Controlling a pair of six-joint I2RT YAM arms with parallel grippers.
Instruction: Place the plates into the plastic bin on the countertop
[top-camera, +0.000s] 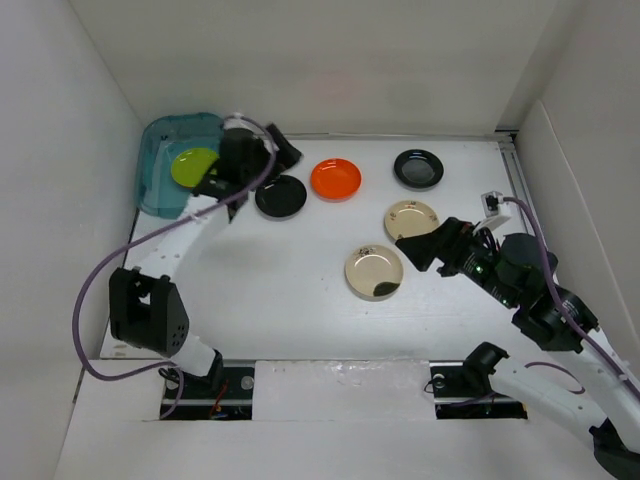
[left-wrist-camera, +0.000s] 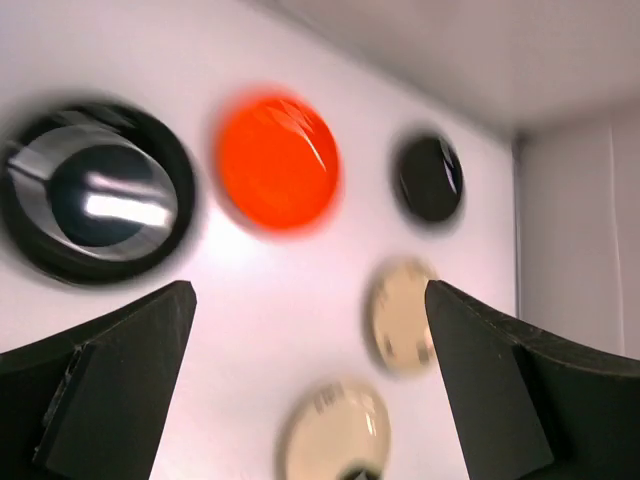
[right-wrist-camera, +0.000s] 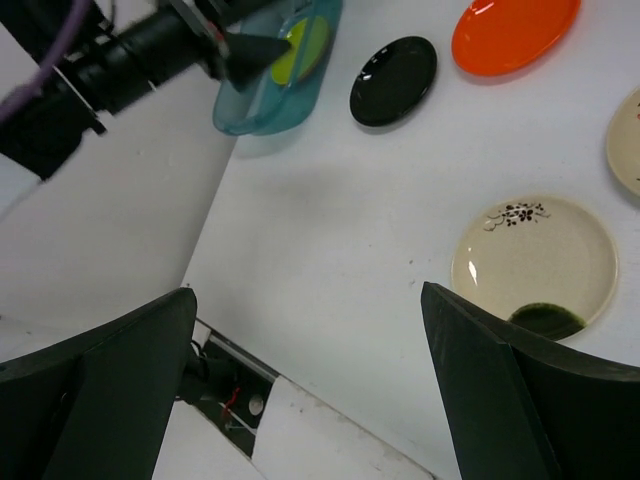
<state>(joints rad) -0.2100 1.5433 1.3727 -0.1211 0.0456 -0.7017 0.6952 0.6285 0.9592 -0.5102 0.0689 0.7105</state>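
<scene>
The smeared cream plate's bin-side rim (top-camera: 348, 267) (left-wrist-camera: 287, 449) is beside bare countertop, below and right in the top view, so the left gripper should move back, across and down next.
The teal plastic bin (top-camera: 160, 165) stands at the far left with a lime green plate (top-camera: 194, 166) inside. On the white countertop (top-camera: 290, 290) lie a black plate (top-camera: 281, 196), an orange plate (top-camera: 336, 178), a second black plate (top-camera: 418, 168) and two cream plates (top-camera: 411, 219) (top-camera: 374, 271). My left gripper (top-camera: 283, 148) is open and empty, above the near black plate beside the bin. In the left wrist view my left gripper (left-wrist-camera: 310, 290) looks over the black plate (left-wrist-camera: 95, 190) and the orange plate (left-wrist-camera: 278, 160). My right gripper (top-camera: 413, 252) is open and empty between the cream plates; in the right wrist view my right gripper (right-wrist-camera: 308, 295) is left of a cream plate (right-wrist-camera: 535, 265).
White walls close in the left, back and right sides. A metal rail (top-camera: 515, 170) runs along the right edge. The arm bases and cables (top-camera: 200, 385) sit at the near edge. The nearer cream plate carries a dark green smear (right-wrist-camera: 545, 318).
</scene>
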